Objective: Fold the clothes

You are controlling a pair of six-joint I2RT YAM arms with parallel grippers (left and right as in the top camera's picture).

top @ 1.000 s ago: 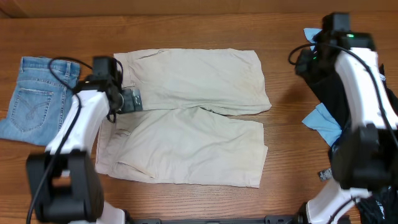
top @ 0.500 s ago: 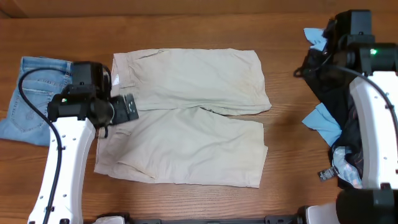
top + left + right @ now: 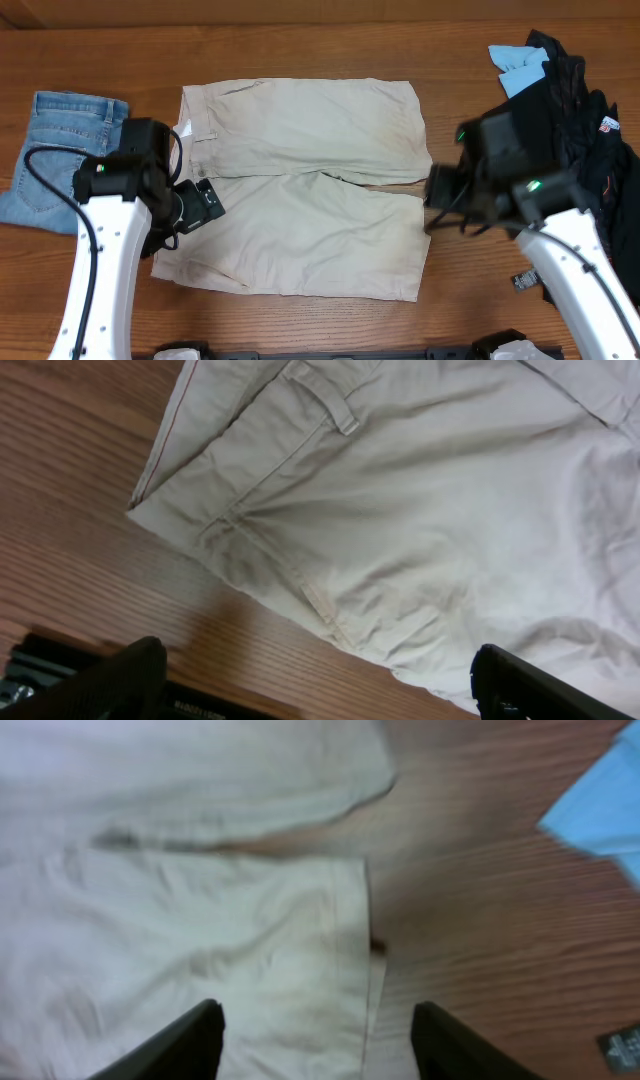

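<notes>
I will next lower my left gripper back and to the left in the overhead view, because the near waistband corner is outside my open fingers.
The beige khaki shorts lie flat in the middle of the table, waistband to the left, both legs pointing right. My left gripper is open and empty, hovering over the near waistband corner; its wrist view shows the waistband with a belt loop and the corner over the wood. My right gripper is open and empty at the hem of the near leg; its wrist view shows that hem between the fingers, with the far leg above it.
Light-blue denim shorts lie folded at the far left. A heap of black and sky-blue garments sits at the right edge, behind my right arm. A strip of sky-blue cloth shows in the right wrist view.
My right arm has swung from the heap at the far right down and left to the near leg's hem. My left gripper has risen and moved toward the near waistband corner.
</notes>
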